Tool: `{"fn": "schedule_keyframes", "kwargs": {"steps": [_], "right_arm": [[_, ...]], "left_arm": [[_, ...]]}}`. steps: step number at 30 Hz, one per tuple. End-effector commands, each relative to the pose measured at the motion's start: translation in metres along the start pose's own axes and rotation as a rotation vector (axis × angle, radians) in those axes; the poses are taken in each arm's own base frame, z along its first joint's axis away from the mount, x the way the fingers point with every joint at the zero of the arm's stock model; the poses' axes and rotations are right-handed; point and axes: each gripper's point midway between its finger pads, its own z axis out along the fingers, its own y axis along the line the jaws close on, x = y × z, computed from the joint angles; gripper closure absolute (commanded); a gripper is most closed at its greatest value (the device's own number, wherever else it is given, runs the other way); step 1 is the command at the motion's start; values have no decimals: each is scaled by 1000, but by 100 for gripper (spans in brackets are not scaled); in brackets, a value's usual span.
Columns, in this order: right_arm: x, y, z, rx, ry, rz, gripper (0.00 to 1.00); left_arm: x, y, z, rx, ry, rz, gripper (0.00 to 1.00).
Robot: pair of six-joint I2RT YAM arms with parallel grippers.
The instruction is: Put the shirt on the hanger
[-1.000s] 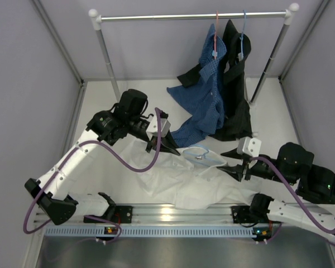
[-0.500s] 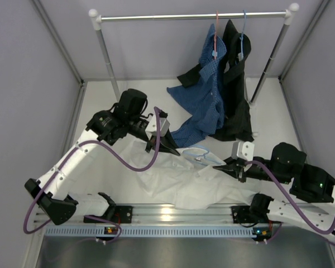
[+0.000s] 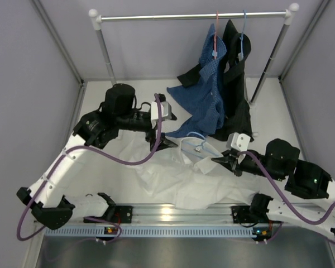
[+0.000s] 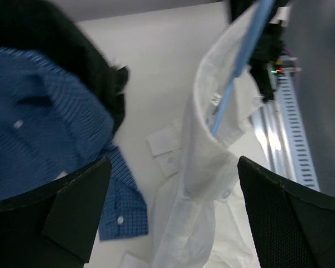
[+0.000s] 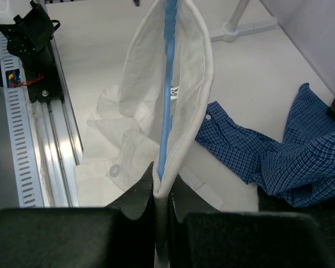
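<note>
The robot's right hand is going to rise outward next, hook the hanger over the bar's empty part and let go of the shirt's collar, because that free spot is above and outward of it.
The white shirt lies crumpled on the table in front of the arm bases. Its collar is lifted, with the light-blue wire hanger inside it. My right gripper is shut on the collar and the hanger wire together. In the right wrist view the hanger runs up between the two sides of the shirt collar from the right gripper. My left gripper hangs wide open just left of the collar. In the left wrist view the left gripper has shirt cloth hanging loose between its fingers, and the hanger shows above.
A blue checked shirt on a red hanger and a black garment on a darker blue hanger hang from the rail and trail onto the table behind the collar. A metal rail runs along the near edge.
My left gripper has opened, let go of the shirt and drawn back towards the far left. My right gripper has shut on the collar and hanger.
</note>
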Motion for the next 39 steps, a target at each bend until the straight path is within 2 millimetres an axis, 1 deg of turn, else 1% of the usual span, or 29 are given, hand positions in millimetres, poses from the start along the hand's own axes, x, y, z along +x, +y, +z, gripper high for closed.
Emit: {"fn": "schedule_keyframes", "kwargs": {"steps": [1,2,3,4,5,7,8,9,10,11,12,13,14,15,16,17,18,19,20,21,23,25,27,30,31,32,34,35,39], "right_arm": [[-51,-20,-4,94,-135,40,100],[-57,-26,-6,121,-140,54,100],[-55,-34,2,164,-113,78,100],[-56,-40,5,197,-104,121,100],[-62,-55,2,282,-102,146,100],[-60,-63,22,326,-52,205,100],[-73,-72,21,374,-75,251,100],[-71,-77,37,400,-46,282,100],[-76,-82,43,424,-49,315,100],[-94,-93,40,486,-96,392,100],[-91,-98,59,516,-59,421,100],[-97,-102,66,536,-59,446,100],[-123,-114,60,588,-118,496,100],[-117,-117,84,618,-66,498,100],[-121,-122,90,644,-54,506,100],[-144,-130,87,666,-108,518,100],[-141,-135,107,685,-80,510,100],[-146,-143,112,710,-84,505,100],[-168,-153,104,730,-134,520,100],[-159,-165,122,759,-96,516,100],[-171,-180,133,789,-102,501,100],[-185,-195,131,816,-133,478,100],[-178,-212,141,848,-121,476,100],[-177,-238,144,892,-138,486,100],[-186,-243,141,891,-162,477,100],[-179,-249,153,899,-143,465,100],[-187,-260,152,939,-169,427,100],[-183,-266,159,955,-159,413,100],[-183,-282,165,1014,-168,350,100]], "left_arm": [[-45,63,-65,-572,-59,-37,2],[-59,65,-90,-695,-119,-31,2],[-61,69,-109,-799,-145,-45,2],[-53,82,-143,-1008,-151,-82,2],[-50,79,-171,-1149,-232,-80,2],[-32,83,-216,-1418,-322,-191,2],[-13,80,-248,-1615,-317,-264,2],[7,71,-257,-1668,-259,-311,2],[19,66,-258,-1691,-266,-386,2],[31,61,-257,-1692,-235,-411,2],[56,52,-249,-1662,-177,-429,2],[67,48,-241,-1631,-173,-443,2],[79,45,-234,-1603,-155,-446,2],[89,41,-228,-1580,-144,-448,2],[112,35,-224,-1585,-121,-460,2],[121,32,-225,-1598,-111,-464,2],[130,29,-231,-1640,-99,-465,2],[140,26,-232,-1654,-77,-462,2],[138,21,-238,-1668,-106,-460,2],[135,18,-243,-1677,-130,-461,2],[130,11,-252,-1693,-203,-461,2],[134,8,-258,-1725,-232,-464,2],[134,3,-259,-1716,-262,-460,2],[135,1,-260,-1711,-272,-456,2],[135,0,-261,-1714,-278,-457,2],[135,0,-261,-1712,-278,-458,2],[135,2,-259,-1706,-278,-459,2],[134,3,-253,-1675,-278,-458,2],[135,11,-243,-1630,-264,-467,2]]}}
